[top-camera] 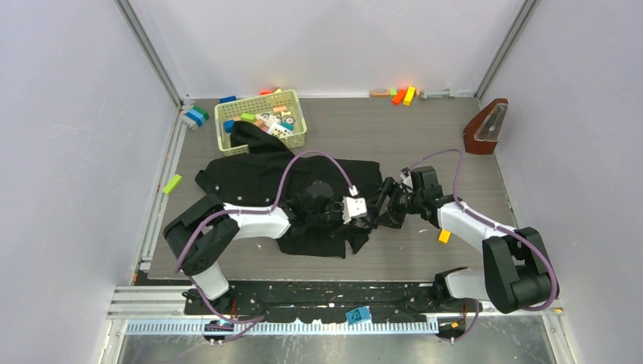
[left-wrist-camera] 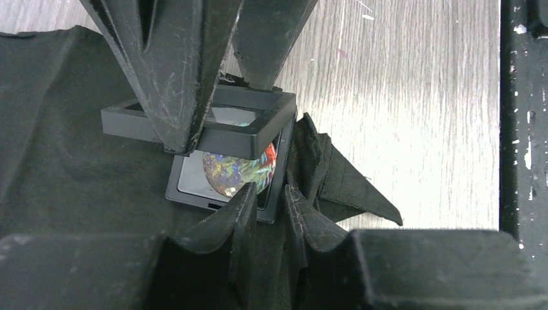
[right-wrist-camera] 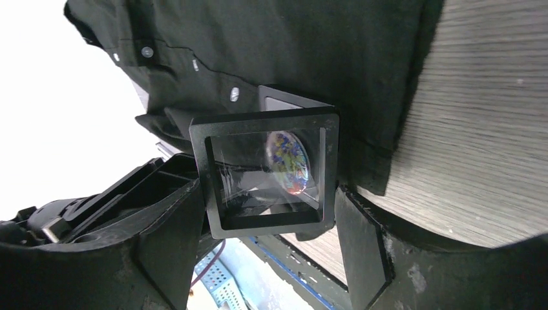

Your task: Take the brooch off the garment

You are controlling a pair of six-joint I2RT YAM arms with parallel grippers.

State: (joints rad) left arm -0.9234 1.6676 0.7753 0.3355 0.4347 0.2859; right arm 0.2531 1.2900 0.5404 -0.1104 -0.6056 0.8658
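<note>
The square black frame will go off the garment toward the orange block in my right gripper next, then down onto the table, where bare wood lies free (top-camera: 410, 246).
The black garment (top-camera: 258, 178) (left-wrist-camera: 64, 129) (right-wrist-camera: 291, 45) lies spread mid-table, its white buttons (right-wrist-camera: 234, 94) showing. On its near right corner rests a hinged square black frame case. Inside the case base (left-wrist-camera: 194, 194) sits the brooch (left-wrist-camera: 242, 171) (right-wrist-camera: 289, 161), a small round multicoloured piece with a red edge. My right gripper (top-camera: 381, 205) (right-wrist-camera: 268, 194) is shut across the raised clear lid (left-wrist-camera: 239, 139) (right-wrist-camera: 265, 223). My left gripper (top-camera: 364, 216) (left-wrist-camera: 271, 194) hovers at the base's corner. Its fingers stand a narrow gap apart, with only cloth and the case corner between them.
A yellow basket (top-camera: 297, 114) of toy blocks stands at the back, touching the garment. Loose blocks (top-camera: 402, 95) lie by the back wall. A brown wedge-shaped object (top-camera: 485, 127) is at the back right, and an orange block (top-camera: 444, 236) by my right arm. The table's black front edge (left-wrist-camera: 523, 129) is close.
</note>
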